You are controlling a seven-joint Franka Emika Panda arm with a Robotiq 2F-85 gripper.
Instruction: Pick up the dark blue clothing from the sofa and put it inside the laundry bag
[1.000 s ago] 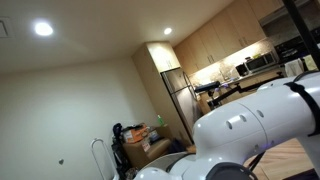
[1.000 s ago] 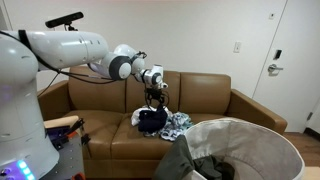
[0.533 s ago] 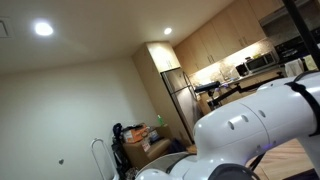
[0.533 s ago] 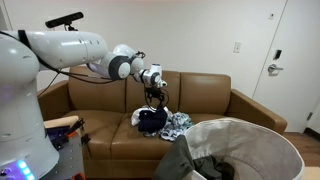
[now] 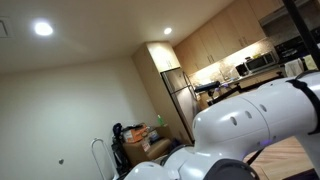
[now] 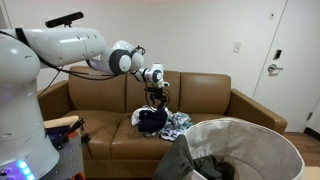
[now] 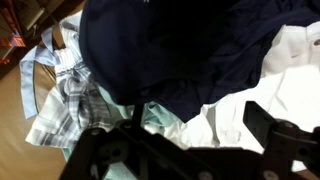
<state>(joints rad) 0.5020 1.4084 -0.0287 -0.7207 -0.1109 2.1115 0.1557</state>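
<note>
My gripper is above the bunched dark blue clothing, with the white fabric between its fingers in front of it, so next it should shift over and down onto the clothing's middle (image 6: 153, 122) (image 7: 178, 72).
The dark blue clothing (image 6: 150, 120) lies bunched on the seat of the brown sofa (image 6: 210, 95), on top of other clothes. In the wrist view it fills the top and middle of the frame (image 7: 170, 50). My gripper (image 6: 155, 98) hangs just above the pile, pointing down. In the wrist view its two fingers are spread wide (image 7: 195, 125), open, with white and pale green fabric between them. The laundry bag (image 6: 262, 135) stands open in the foreground, white-rimmed, with dark fabric inside.
A plaid shirt (image 7: 60, 95) and a white garment (image 7: 235, 105) lie under and beside the dark clothing. A closed door (image 6: 290, 60) is behind the sofa's end. The other exterior view shows only my arm's body (image 5: 250, 125) and a kitchen behind it.
My arm's upper links have shifted slightly; the gripper stays above the pile. The clothes have not moved.
</note>
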